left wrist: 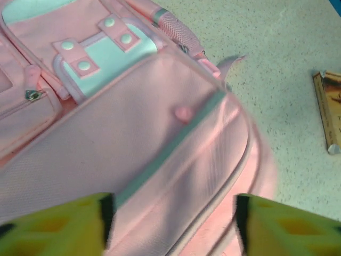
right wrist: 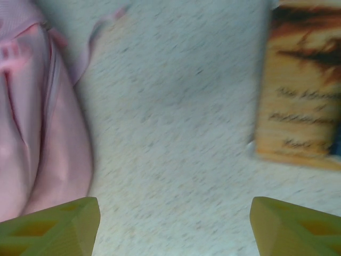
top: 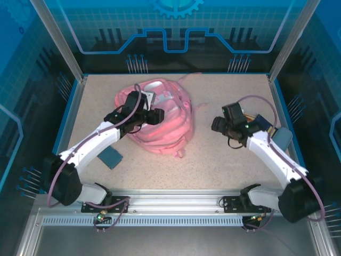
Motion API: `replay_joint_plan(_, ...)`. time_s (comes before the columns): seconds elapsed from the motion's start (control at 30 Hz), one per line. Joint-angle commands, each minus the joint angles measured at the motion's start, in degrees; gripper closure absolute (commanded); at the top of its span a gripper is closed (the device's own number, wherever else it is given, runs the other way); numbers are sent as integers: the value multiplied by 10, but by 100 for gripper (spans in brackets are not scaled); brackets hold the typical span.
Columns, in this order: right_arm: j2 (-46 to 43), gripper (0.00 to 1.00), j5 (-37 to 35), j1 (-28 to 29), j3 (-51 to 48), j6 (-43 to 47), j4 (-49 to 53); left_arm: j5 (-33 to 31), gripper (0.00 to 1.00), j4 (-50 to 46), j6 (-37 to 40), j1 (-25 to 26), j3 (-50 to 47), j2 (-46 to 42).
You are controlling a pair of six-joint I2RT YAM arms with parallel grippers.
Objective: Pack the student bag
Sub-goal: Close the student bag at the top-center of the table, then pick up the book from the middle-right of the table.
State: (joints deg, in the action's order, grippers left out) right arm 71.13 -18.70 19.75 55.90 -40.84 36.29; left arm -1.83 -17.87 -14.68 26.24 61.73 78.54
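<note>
I will move my right gripper toward the wall and down onto the blue book's near end point(top: 263, 124) point(right wrist: 336, 145), because the dark blue book lies on top of the tan-covered one.
The student bag point(top: 165, 125), a big soft pink backpack with pale trim patches, lies at the middle of the table. In the left wrist view its pink fabric and zip piping point(left wrist: 160, 133) take up most of the frame. My left gripper point(top: 159, 116) hovers over the bag's middle, open, its yellow-green fingers point(left wrist: 53, 226) wide apart with bag fabric below them and nothing held point(left wrist: 170, 229). My right gripper point(top: 215, 126) stands right of the bag, open over bare table point(right wrist: 173, 226). The bag's edge point(right wrist: 32, 138) lies at its left.
A small dark blue booklet point(top: 111, 157) lies on the table near the left arm. A tan-covered book point(right wrist: 301, 85) lies right of the right gripper, among a few items by the right wall point(top: 266, 124). The same book's edge point(left wrist: 329, 109) shows beyond the bag.
</note>
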Motion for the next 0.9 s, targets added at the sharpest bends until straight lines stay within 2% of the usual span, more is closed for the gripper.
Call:
replay_joint_plan(0.0, 73, 25, -127, -25, 64, 45, 100, 17, 20, -10, -74, -5, -33, -41)
replay_joint_plan(0.1, 144, 29, -199, -44, 103, 33, 144, 11, 10, -11, -101, -4, -60, -69)
replay_joint_plan(0.2, 211, 31, -272, -55, 128, 6, 185, 3, 4, -11, -110, -5, -79, -97)
replay_joint_plan(0.3, 259, 34, -310, -65, 138, -14, 211, -2, 1, -11, -113, -5, -94, -119)
replay_joint_plan(0.57, 348, 37, -310, -72, 166, 17, 226, -6, 1, -17, -120, -6, -124, -149)
replay_joint_plan(0.87, 396, 41, -288, -81, 170, 30, 233, -9, 1, -18, -126, -9, -143, -159)
